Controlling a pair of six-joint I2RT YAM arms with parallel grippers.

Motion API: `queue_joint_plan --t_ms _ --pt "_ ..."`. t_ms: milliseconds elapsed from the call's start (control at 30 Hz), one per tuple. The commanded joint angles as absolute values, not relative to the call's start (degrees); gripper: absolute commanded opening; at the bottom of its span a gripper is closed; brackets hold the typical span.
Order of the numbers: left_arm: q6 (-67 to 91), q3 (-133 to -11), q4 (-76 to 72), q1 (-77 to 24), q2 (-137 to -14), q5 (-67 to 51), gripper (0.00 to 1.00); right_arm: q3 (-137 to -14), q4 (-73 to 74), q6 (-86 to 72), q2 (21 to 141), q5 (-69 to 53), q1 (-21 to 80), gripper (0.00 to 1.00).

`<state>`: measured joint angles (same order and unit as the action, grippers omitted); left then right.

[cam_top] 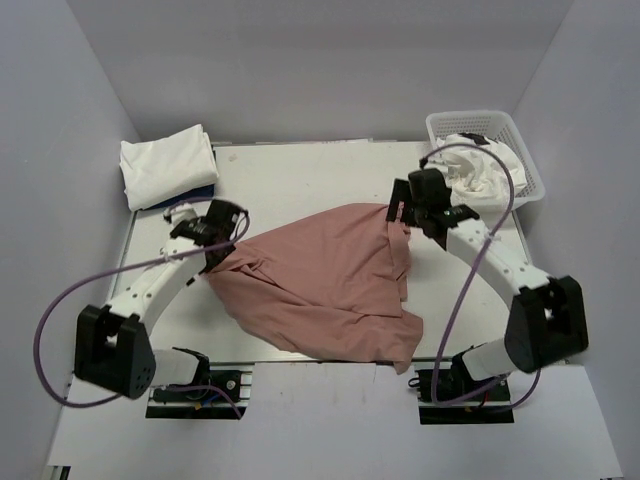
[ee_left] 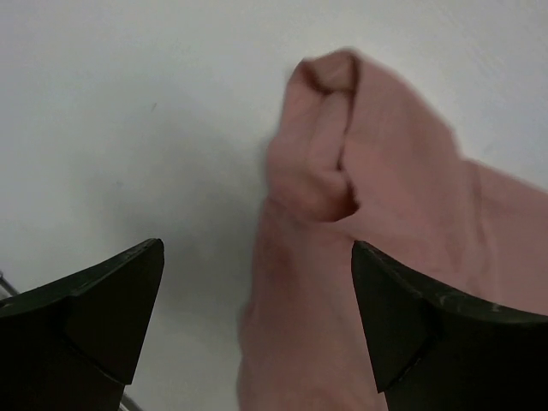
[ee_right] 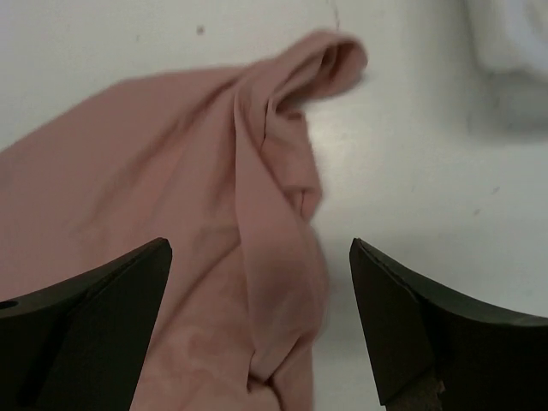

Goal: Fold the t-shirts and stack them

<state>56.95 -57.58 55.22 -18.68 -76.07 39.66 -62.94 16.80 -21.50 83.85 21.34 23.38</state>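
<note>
Next, my left gripper lowers its open fingers to the bunched pink corner's fold [ee_left: 306, 199] below it and pinches it where its edge stands off the cloth.
A dusty-pink t-shirt [cam_top: 330, 285] lies spread and rumpled in the middle of the table. My left gripper [cam_top: 222, 245] hovers open over its left corner; in the left wrist view that bunched pink corner [ee_left: 342, 171] lies below and beyond the wide-apart fingers [ee_left: 103, 300]. My right gripper [cam_top: 405, 222] is open above the shirt's far right corner, and its wrist view shows a pink fold [ee_right: 274, 214] between the spread fingers [ee_right: 402, 317], free of them. Folded white and blue t-shirts [cam_top: 168, 167] are stacked at the far left.
A white mesh basket [cam_top: 487, 125] holding crumpled white cloth [cam_top: 480, 175] stands at the far right corner. Grey walls enclose the table on the left, back and right. Purple cables loop beside both arms.
</note>
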Motion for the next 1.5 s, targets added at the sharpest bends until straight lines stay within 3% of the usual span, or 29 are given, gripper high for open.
queue_joint_plan --t_ms 0,133,367,767,900,1000,1033,1133,1167,1233,1267,1467 --pt "58.62 -49.94 51.78 -17.75 -68.76 34.90 1.00 -55.13 19.53 -31.96 77.81 13.37 23.73 0.90" --pt "57.40 -41.07 43.36 -16.09 -62.77 30.34 1.00 -48.43 20.03 -35.24 71.12 6.78 24.08 0.90" --pt "53.88 -37.97 36.83 -14.24 -63.18 26.54 1.00 -35.44 15.39 -31.57 65.30 -1.30 24.35 0.90" --pt "49.67 -38.76 28.92 -9.15 -72.14 26.02 1.00 -33.22 9.24 -26.54 72.41 -6.42 24.26 0.89" --pt "47.73 -39.99 26.55 -7.82 -75.75 22.86 0.94 -33.75 7.74 -26.10 74.88 -8.87 24.35 0.82" --pt "47.11 -40.69 25.93 -6.77 -76.46 21.19 0.79 -34.54 7.30 -25.40 75.41 -11.95 24.43 0.69" --pt "46.50 -41.22 25.41 -6.77 -76.46 21.18 0.61 -35.06 7.99 -25.49 75.41 -12.65 24.26 0.51" --pt "46.49 -41.84 25.40 -6.15 -74.81 20.65 0.31 -35.33 9.57 -25.75 73.92 -14.23 24.52 0.25" --pt "46.49 -41.84 25.40 -6.15 -74.19 20.65 0.24 -35.42 9.84 -25.40 73.39 -14.24 24.43 0.21" --pt "45.89 -41.84 25.40 -6.15 -72.87 20.65 0.00 -35.59 10.98 -25.75 71.81 -13.71 24.52 0.12" --pt "45.27 -41.84 25.40 -6.15 -72.25 20.65 0.00 -35.77 11.33 -25.66 70.85 -12.67 24.43 0.00" --pt "43.77 -41.31 23.55 -6.15 -63.65 20.65 0.00 -39.28 13.36 -25.14 65.75 -9.32 24.35 0.00"
